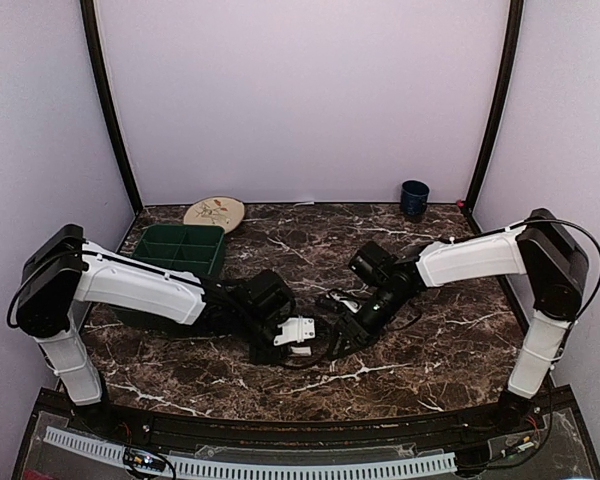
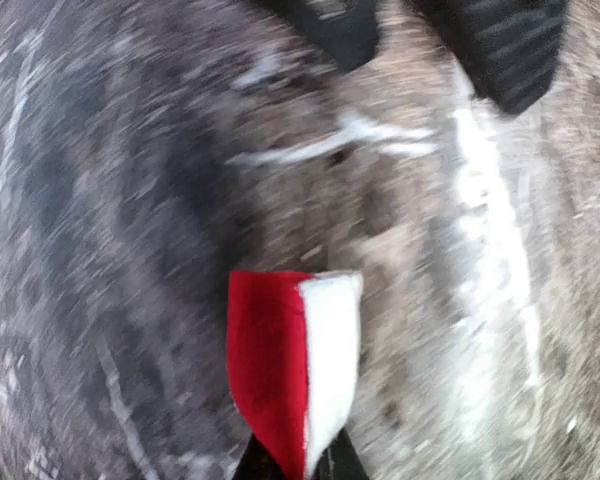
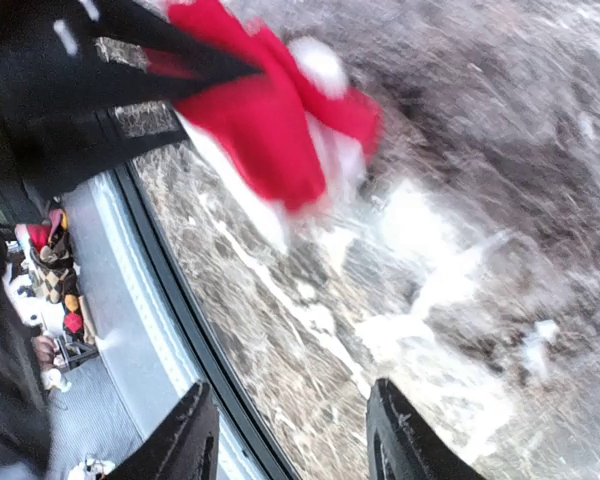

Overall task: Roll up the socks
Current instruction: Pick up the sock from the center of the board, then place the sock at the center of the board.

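The compartments of the tray stand open, so my left gripper needs to lift the sock to the left in the top view, over the green compartment tray [image 1: 177, 250], then lower it and let it go.
A red sock with a white-trimmed top [image 2: 280, 375] hangs just above the marble table, pinched at its lower end by my left gripper [image 2: 295, 468], which is shut on it. The right wrist view shows the same sock [image 3: 270, 125] blurred at the top, held by the left gripper's dark fingers [image 3: 130, 60]. My right gripper [image 3: 300, 440] stands open a short way off with nothing between its fingers. Its black fingers [image 2: 510, 50] show at the top of the left wrist view. From above, both grippers are close together at the table's middle, left [image 1: 305, 342] and right [image 1: 342, 325]; the sock is mostly hidden there.
A green compartment tray [image 1: 185, 250] stands at the back left beside the left arm. A round patterned plate [image 1: 214, 213] lies behind it. A dark blue cup [image 1: 414, 198] sits at the back right. The table's front edge [image 3: 170, 300] runs close to the right gripper.
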Available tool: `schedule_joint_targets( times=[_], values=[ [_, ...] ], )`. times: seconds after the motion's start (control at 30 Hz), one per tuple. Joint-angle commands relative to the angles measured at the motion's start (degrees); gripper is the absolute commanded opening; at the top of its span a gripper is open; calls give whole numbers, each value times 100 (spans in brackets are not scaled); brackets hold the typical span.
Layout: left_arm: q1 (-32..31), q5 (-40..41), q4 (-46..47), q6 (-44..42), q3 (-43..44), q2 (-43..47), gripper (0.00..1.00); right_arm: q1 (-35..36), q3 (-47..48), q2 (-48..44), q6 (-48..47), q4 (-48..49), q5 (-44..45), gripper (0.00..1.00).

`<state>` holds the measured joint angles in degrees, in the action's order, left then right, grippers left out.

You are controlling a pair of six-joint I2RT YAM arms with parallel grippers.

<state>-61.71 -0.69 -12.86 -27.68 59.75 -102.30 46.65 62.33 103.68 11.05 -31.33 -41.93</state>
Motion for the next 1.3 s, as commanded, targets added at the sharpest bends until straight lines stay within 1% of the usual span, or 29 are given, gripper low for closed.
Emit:
schedule_joint_targets(
  times=[0.0,0.13,0.37,0.57,0.6,0.7,0.9,1.07,1.27],
  values=[
    [487,219,-546,403,93,656,0,-180,-224,-214,379,562,242,49],
    [933,619,-793,561,258,1010,0,-222,-90,-153,512,831,322,49],
    [1790,1425,-1069,893,524,1572,0,-227,587,236,430,776,449,49],
    [2594,1893,-1733,987,871,1764,0,-232,1127,549,323,673,528,48],
    [2824,1923,-1806,1003,913,1792,0,-232,1218,587,320,680,550,48],
    [3223,2017,-2044,1087,1016,1853,0,-220,1610,764,327,694,619,48],
    [3769,2131,-2354,1128,941,1989,0,-193,2442,1222,383,672,809,48],
    [4240,2105,-2532,1267,865,2031,0,-175,2675,1372,384,704,877,48],
    [4726,1990,-2960,1269,861,1819,0,-174,2621,1349,323,728,914,48]
  ],
)
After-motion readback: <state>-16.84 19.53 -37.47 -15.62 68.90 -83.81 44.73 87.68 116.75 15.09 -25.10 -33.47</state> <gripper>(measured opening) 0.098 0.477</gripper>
